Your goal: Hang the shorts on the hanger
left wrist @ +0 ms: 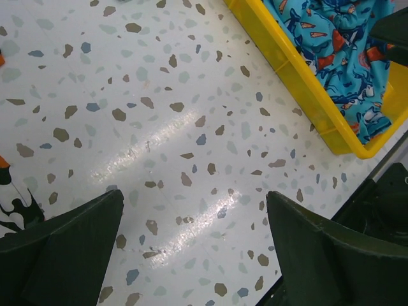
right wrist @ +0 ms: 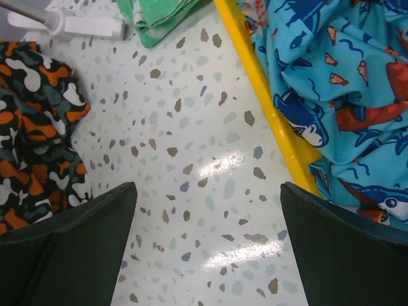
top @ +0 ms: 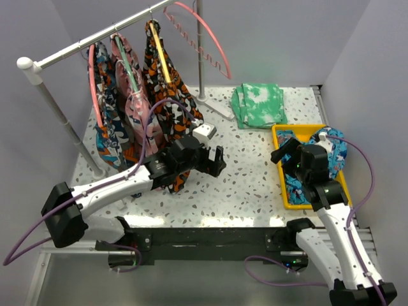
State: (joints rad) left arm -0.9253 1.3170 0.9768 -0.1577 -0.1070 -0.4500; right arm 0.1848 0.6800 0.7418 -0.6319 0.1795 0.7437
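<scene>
The shorts' raised fold is below my right gripper, to the right in its wrist view. I will move that way, off the bare table, and go down onto the fold.
The turquoise shorts with sharks and fish lie crumpled in a yellow tray at the right. They also show in the right wrist view and the left wrist view. The coral-pink hanger hangs empty at the right end of the rail. My right gripper is open and empty above the tray's left edge, its jaws spread over bare table beside the shorts. My left gripper is open and empty over the table's middle.
Several patterned shorts hang on the rack at the back left, the orange-black pair next to my left arm. A folded green-white tie-dye cloth lies behind the tray. The rack's white foot stands mid-table.
</scene>
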